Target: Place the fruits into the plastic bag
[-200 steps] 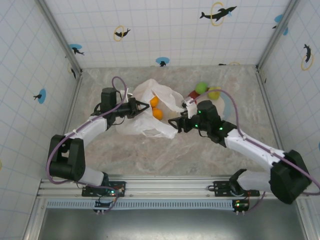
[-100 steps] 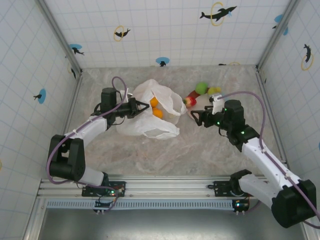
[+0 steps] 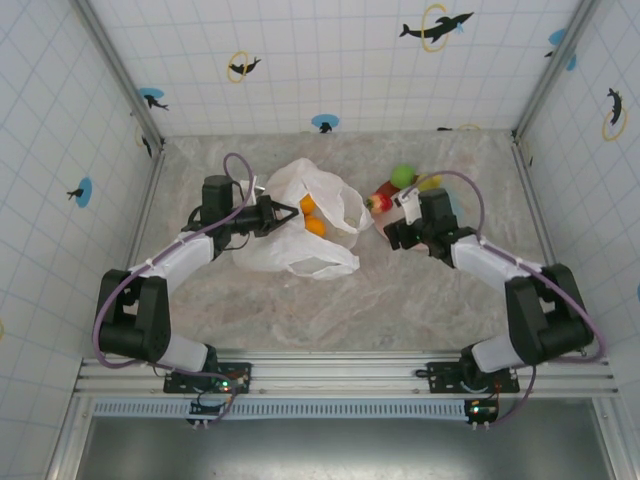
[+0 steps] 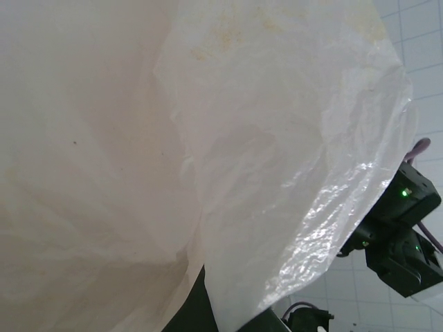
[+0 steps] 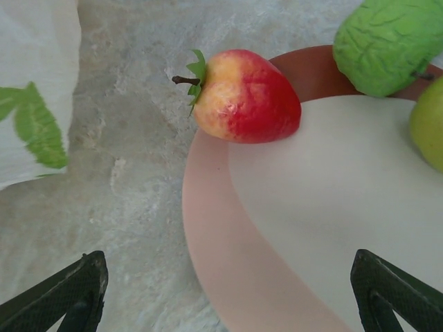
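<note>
My right gripper needs to reach outward and bring the open fingertips down around the sides of the red-and-yellow fruit on the plate's rim (image 3: 379, 203) (image 5: 248, 97), which lies outward and below it.
The white plastic bag (image 3: 300, 245) lies left of centre with its mouth facing right, and two oranges (image 3: 313, 224) rest inside it. My left gripper (image 3: 283, 213) is shut on the bag's upper rim; in the left wrist view crinkly bag film (image 4: 277, 138) drapes over a dark finger (image 4: 190, 312). A red-and-yellow peach (image 5: 247, 97), a green cabbage (image 5: 385, 43) and a green-yellow piece (image 5: 430, 131) sit on the pink plate (image 5: 208, 228). My right gripper (image 5: 228, 304) hangs open above the plate's near rim, just short of the peach, holding nothing.
The plate (image 3: 443, 205) stands right of the bag, partly under my right arm (image 3: 480, 258). A green-printed corner of the bag (image 5: 31, 104) lies left of the plate. Tiled walls close in the marbled table (image 3: 330, 300) on three sides.
My right arm has swung away from the bag's mouth to the right and then forward to the plate, its gripper now over the rim near the peach. The left gripper and bag stayed put.
</note>
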